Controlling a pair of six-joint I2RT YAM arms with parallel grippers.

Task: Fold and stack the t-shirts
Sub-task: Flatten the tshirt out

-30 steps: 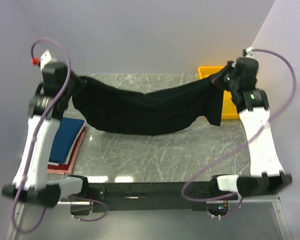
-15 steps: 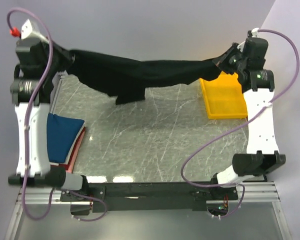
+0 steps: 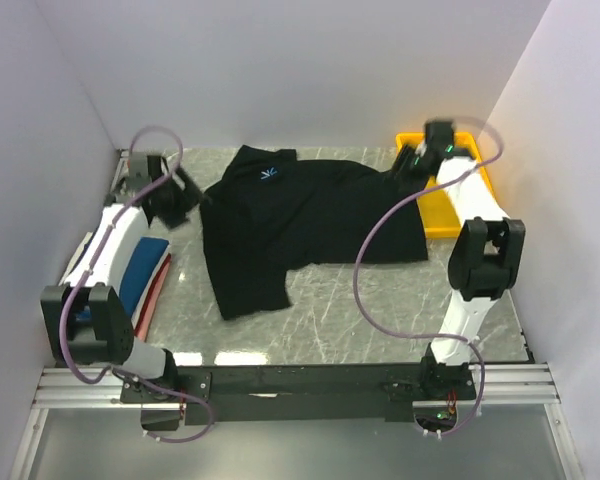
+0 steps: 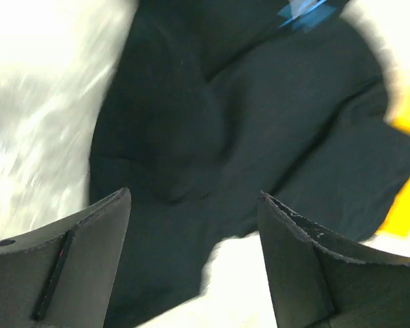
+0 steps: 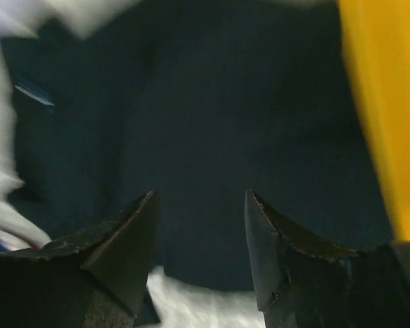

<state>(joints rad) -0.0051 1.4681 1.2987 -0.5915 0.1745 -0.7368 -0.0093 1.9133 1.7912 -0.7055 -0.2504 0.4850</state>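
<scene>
I will next move my left gripper back and down onto the outer edge of the sleeve [image 3: 218,287], because the sleeve sticks out back from the black t-shirt [image 3: 305,222] across bare marble.
A black t-shirt [image 3: 305,222] lies spread on the marble table, neck toward the left, one sleeve hanging toward the front left. It fills the left wrist view [image 4: 246,123] and the right wrist view [image 5: 212,123]. My left gripper [image 3: 192,197] hovers just off the shirt's left edge, open with nothing between its fingers [image 4: 191,201]. My right gripper [image 3: 408,166] stands open at the shirt's back right corner [image 5: 199,198], empty too. A folded navy-blue t-shirt [image 3: 138,278] lies on red and pink ones [image 3: 156,293] at the left edge.
A yellow tray [image 3: 452,210] sits at the back right, partly under the right arm and touching the shirt's right edge. White walls close in on the left, back and right. Bare marble [image 3: 380,300] shows in front of the shirt.
Both grippers have let go of the black t-shirt, which was stretched in the air between them. It now lies flat on the table. Both arms have come down and inward.
</scene>
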